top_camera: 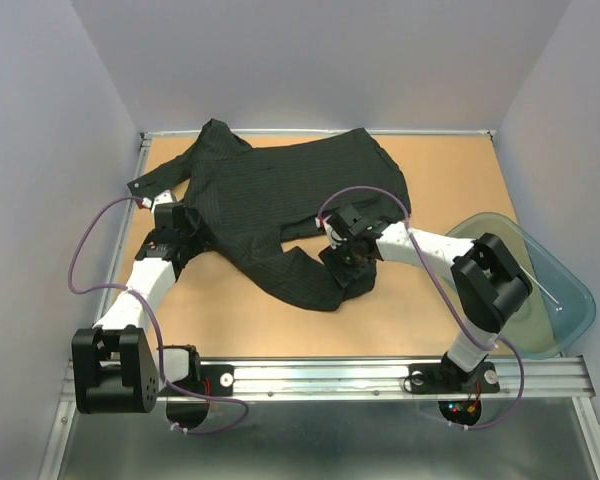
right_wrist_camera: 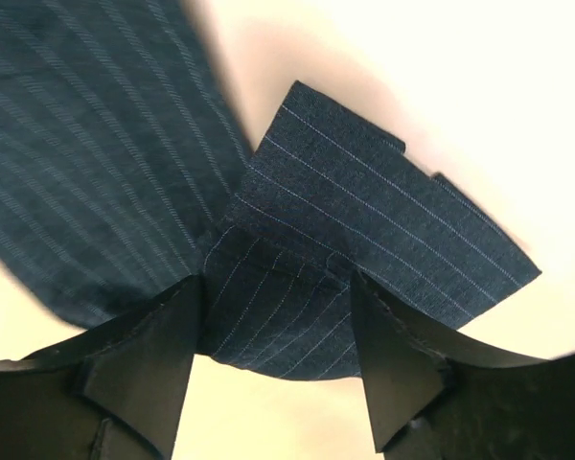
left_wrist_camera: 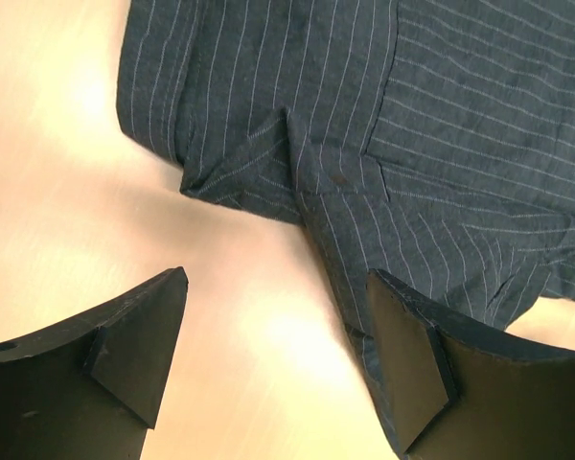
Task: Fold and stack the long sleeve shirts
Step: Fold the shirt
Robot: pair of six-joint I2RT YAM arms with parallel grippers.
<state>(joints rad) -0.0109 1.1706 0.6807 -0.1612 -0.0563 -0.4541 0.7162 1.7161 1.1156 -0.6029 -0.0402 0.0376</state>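
The sleeve's notched edge is beyond my fingers, so next I will lift my right gripper a little, move it outward over the cuff end of the sleeve and lower it there.
One black pinstriped long sleeve shirt [top_camera: 300, 185] lies crumpled across the back half of the wooden table [top_camera: 450, 170], with one sleeve trailing toward the front middle. My left gripper [top_camera: 185, 228] is open at the shirt's left edge. In the left wrist view the shirt [left_wrist_camera: 441, 125] has a folded edge running down beside the right finger [left_wrist_camera: 412, 355], and bare table lies between the fingers of the left gripper [left_wrist_camera: 278, 297]. My right gripper [top_camera: 345, 258] is open over the sleeve end. In the right wrist view the sleeve's cuff end [right_wrist_camera: 364, 220] lies between the fingertips of the right gripper [right_wrist_camera: 278, 297], not pinched.
A clear plastic bin [top_camera: 525, 285] sits at the table's right front, beside the right arm. Grey walls close in the table on the left, back and right. A metal rail [top_camera: 380, 375] runs along the near edge.
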